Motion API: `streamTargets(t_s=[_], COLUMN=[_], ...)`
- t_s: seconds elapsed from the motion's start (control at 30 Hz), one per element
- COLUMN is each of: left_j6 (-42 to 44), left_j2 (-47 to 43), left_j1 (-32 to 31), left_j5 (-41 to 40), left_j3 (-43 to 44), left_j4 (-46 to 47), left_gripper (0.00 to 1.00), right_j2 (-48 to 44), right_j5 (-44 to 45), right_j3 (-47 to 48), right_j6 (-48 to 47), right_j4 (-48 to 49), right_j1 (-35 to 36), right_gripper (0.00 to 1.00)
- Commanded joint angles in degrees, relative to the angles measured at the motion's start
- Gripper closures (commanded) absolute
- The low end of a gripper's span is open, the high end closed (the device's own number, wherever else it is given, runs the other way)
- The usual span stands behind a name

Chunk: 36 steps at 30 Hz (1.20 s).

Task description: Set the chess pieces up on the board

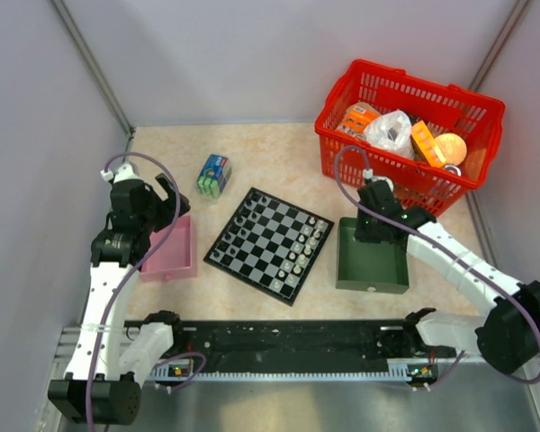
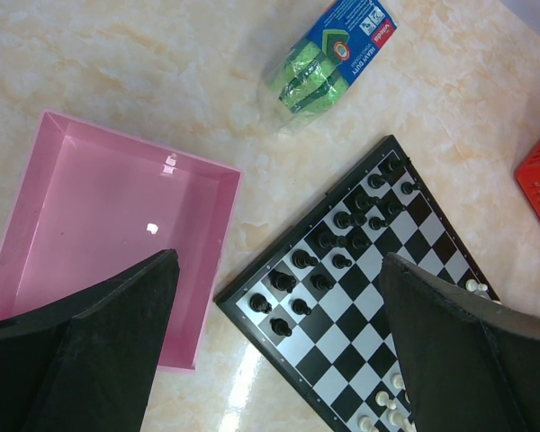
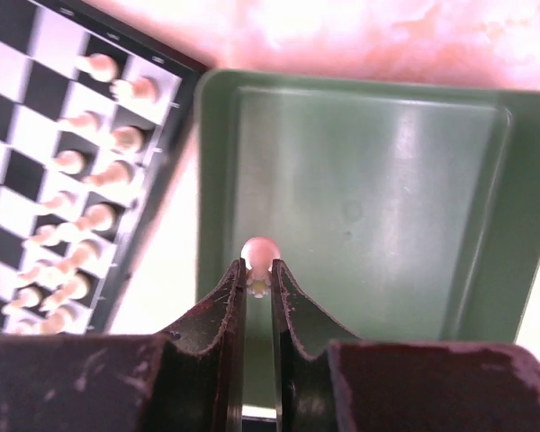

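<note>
My right gripper holds the pale piece and should next carry it back and to the left in the top view to the board's empty near corner point(image 1: 286, 291), then lower and let go.
The board point(image 1: 268, 245) lies mid-table, with dark pieces point(image 1: 245, 220) along its left side and pale pieces point(image 1: 307, 245) along its right. In the right wrist view my right gripper point(image 3: 259, 270) is shut on a pale chess piece point(image 3: 260, 252) above the green tray point(image 3: 432, 171), beside the board's pale rows point(image 3: 90, 171). My left gripper point(image 2: 274, 351) is open and empty, above the gap between the pink tray point(image 2: 99, 216) and the board's dark-piece corner point(image 2: 297, 279). In the top view the right gripper point(image 1: 371, 220) is over the green tray's far-left part.
A red basket point(image 1: 409, 130) with packets stands at the back right. A small green-and-blue pack point(image 1: 214, 175) lies behind the board. The pink tray point(image 1: 171, 249) is left of the board, the green tray point(image 1: 373, 259) right of it.
</note>
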Motion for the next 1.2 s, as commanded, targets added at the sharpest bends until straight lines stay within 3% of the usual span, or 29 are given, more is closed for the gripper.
streamTargets(t_s=[0.0,0.3,0.5,0.67,1.17], left_j6=[-0.73,-0.47,-0.55,-0.12,-0.03], left_j2=[0.12,-0.75,-1.02,-1.55,-2.07], left_j1=[0.38,0.38,0.38,0.29,0.38], left_j5=[0.32,-0.47,-0.38,-1.35,-3.11], left_j3=[-0.18,-0.44,-0.44,-0.35,-0.09], left_j4=[2.84,2.40,2.14,1.70,1.08], left_gripper=[0.01,0.01,0.01,0.01,0.01], right_j2=[-3.31,1.51,8.89,13.03,20.59], right_j5=[-3.77,2.90,5.11,5.72,3.26], right_j3=[4.50,7.75,9.68,10.56,11.09], right_j6=[1.13,8.60,10.27,8.96,4.39], right_j4=[-1.39,-0.95,-0.07,2.04,7.67], right_j1=[2.20,26.70,38.14,42.63,43.52], right_gripper=[1.00,1.00,1.00,1.00,1.00])
